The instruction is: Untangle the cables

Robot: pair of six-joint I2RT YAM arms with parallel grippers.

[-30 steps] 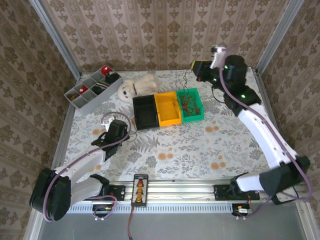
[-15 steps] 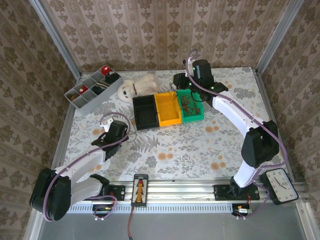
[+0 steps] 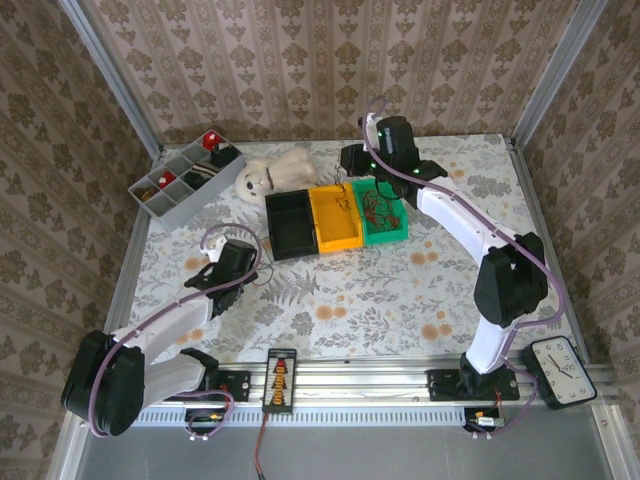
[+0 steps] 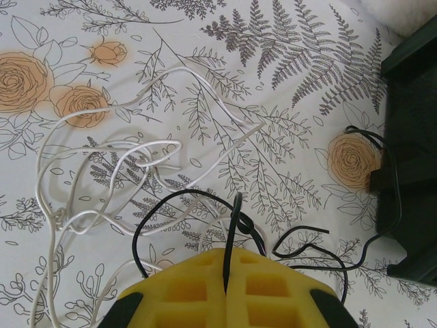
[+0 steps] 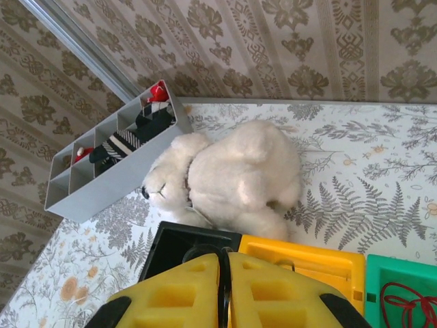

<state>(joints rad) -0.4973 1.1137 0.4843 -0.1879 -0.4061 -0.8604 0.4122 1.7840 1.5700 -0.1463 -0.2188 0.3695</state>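
I will next move my left gripper across to the clear cloth beside it, toward the yellow bin (image 5: 307,263) but short of the black bin's near edge, and let go of the cable end.
My left gripper (image 4: 227,254) is low over the table, shut on a black cable (image 4: 236,208) that loops off toward the black bin (image 4: 413,137). A white cable (image 4: 102,157) lies in loose, overlapping loops on the cloth just ahead of it. From above, the left gripper (image 3: 232,262) sits left of the bins. My right gripper (image 5: 224,263) is shut on another thin black cable (image 5: 223,254). It hovers over the back of the yellow bin (image 5: 307,263). That right gripper (image 3: 350,162) has the cable dangling (image 3: 345,195) below it. Red cables (image 3: 378,208) lie in the green bin (image 3: 395,232).
A white teddy bear (image 3: 272,172) lies behind the black bin (image 3: 292,238) and yellow bin (image 3: 338,238). A grey divided organiser (image 3: 160,207) stands at the back left. A clock (image 3: 560,370) lies at the near right corner by the rail.
The right arm has swung from the back right corner leftward to above the bins, carrying its black cable. The left arm has stayed still.
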